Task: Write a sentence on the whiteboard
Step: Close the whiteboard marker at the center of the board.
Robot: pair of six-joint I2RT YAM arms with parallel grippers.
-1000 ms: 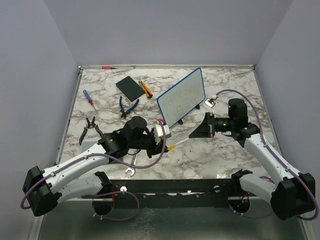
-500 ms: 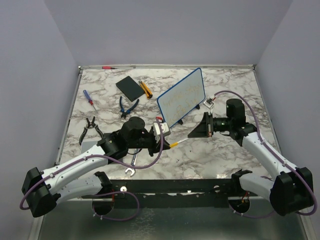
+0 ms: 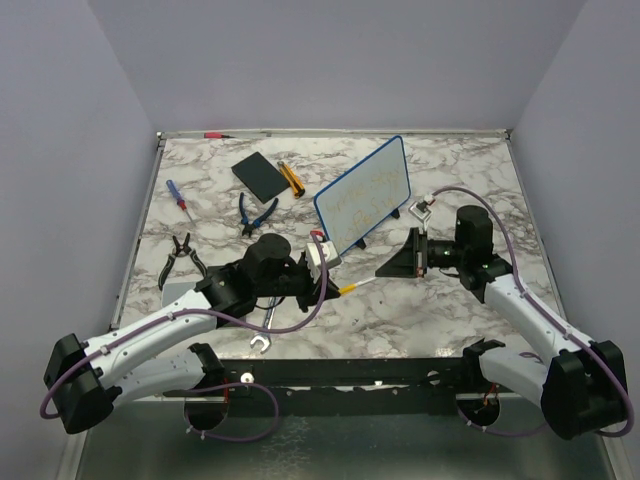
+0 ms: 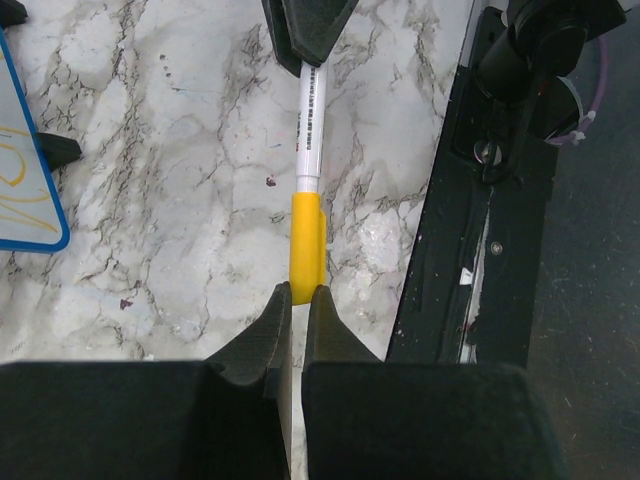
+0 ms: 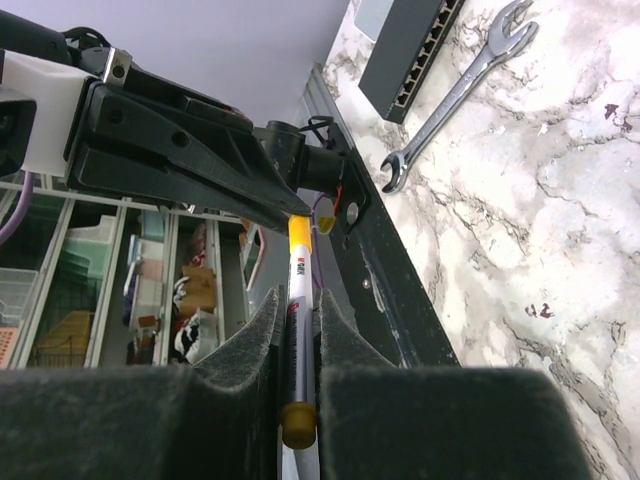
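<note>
The whiteboard already has yellow writing on it, so the robot's right gripper will next push toward the yellow cap [image 3: 345, 290], then go down to the bare tabletop below and let go of the marker.
The whiteboard [image 3: 365, 195], white with a blue frame and black feet, stands tilted at the table's back middle. Faint yellow handwritten lines [image 3: 358, 198] cross its face. Its lower corner shows in the left wrist view [image 4: 25, 190]. A white marker [image 3: 368, 281] with a yellow cap [image 3: 345, 290] hangs between both grippers. My left gripper [image 3: 334, 291] [image 4: 295, 296] is shut on the yellow cap [image 4: 307, 245]. My right gripper [image 3: 384, 272] [image 5: 296, 300] is shut on the marker's white barrel [image 5: 299, 275], and its fingers [image 4: 310, 30] show in the left wrist view.
A black pad [image 3: 260, 175], an orange tool [image 3: 290, 177], blue pliers [image 3: 256, 213], a screwdriver [image 3: 178, 195] and black pliers [image 3: 182, 255] lie at the left. A wrench [image 3: 262, 330] [image 5: 455, 95] and a grey box [image 3: 180, 290] lie near the left arm.
Both grippers keep their hold on the marker. The left wrist has drawn slightly back and left, and the right wrist has shifted a little toward the near edge.
</note>
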